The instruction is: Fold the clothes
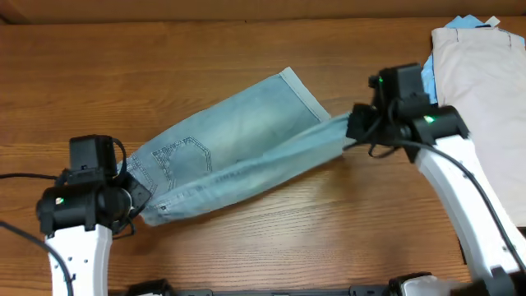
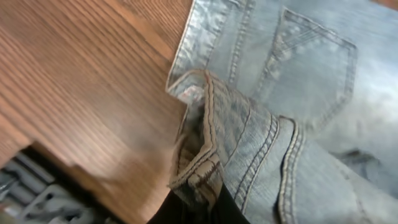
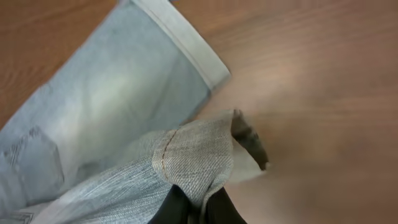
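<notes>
My right gripper carries the lifted hem outward next, then down onto the far leg's cuff (image 1: 305, 94) (image 3: 183, 40), and releases it, since that cuff still lies uncovered.
The light-blue denim shorts (image 1: 238, 140) lie slanted across the middle of the wooden table, a stitched back pocket (image 2: 314, 62) facing up. My left gripper (image 1: 136, 201) is shut on the waistband corner (image 2: 202, 168) at the shorts' lower left. My right gripper (image 1: 353, 127) is shut on the cuffed hem (image 3: 199, 162) of the near leg and holds it lifted, so this leg stretches taut between both grippers. The far leg's cuff (image 3: 183, 40) lies flat on the table.
A beige garment (image 1: 485, 90) lies at the table's right edge with a bright blue one (image 1: 468, 23) under it. Bare wood (image 1: 123, 74) surrounds the shorts on the left and at the back.
</notes>
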You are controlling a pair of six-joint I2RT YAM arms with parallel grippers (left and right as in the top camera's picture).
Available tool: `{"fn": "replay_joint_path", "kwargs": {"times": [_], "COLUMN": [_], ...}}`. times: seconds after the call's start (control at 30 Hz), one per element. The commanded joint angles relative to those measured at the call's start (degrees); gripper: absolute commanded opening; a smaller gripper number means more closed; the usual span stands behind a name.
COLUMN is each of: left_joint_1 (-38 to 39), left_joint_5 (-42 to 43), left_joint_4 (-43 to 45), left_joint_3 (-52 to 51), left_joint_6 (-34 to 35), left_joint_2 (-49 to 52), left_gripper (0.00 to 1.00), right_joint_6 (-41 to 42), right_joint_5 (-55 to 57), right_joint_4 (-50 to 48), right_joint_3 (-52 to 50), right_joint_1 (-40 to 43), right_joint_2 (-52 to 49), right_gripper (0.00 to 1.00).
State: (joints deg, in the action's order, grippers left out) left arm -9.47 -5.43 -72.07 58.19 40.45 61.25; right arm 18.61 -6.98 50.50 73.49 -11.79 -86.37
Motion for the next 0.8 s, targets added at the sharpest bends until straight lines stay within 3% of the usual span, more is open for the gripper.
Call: {"fn": "replay_joint_path", "kwargs": {"times": [0.0, 0.2, 0.63, 0.73, 0.77], "left_joint_1": [-0.26, -0.26, -0.26, -0.26, -0.26], "left_joint_5": [-7.06, -8.85, -12.83, -13.94, -14.23], "left_joint_4": [4.13, 13.73, 24.79, 29.88, 31.98], "left_joint_3": [-4.46, -8.76, -9.33, -9.33, -9.33], "left_joint_6": [6.60, 9.11, 9.94, 9.92, 9.90], "left_joint_2": [1.14, 4.74, 17.20, 18.58, 18.80], "left_gripper": [0.04, 0.04, 0.04, 0.07, 0.18], "right_joint_6": [-2.62, -3.74, -4.07, -3.82, -3.58], "right_joint_5": [1.77, 1.36, 1.38, 1.44, 1.55], "right_joint_4": [-5.38, -17.62, -37.53, -42.80, -44.65], "right_joint_3": [1.05, 1.05, 1.05, 1.07, 1.07], "right_joint_1": [0.22, 0.00, -2.78, -3.50, -3.63], "right_joint_2": [-4.07, -10.16, -21.79, -24.55, -25.53], "right_gripper": [0.04, 0.04, 0.05, 0.13, 0.28]}}
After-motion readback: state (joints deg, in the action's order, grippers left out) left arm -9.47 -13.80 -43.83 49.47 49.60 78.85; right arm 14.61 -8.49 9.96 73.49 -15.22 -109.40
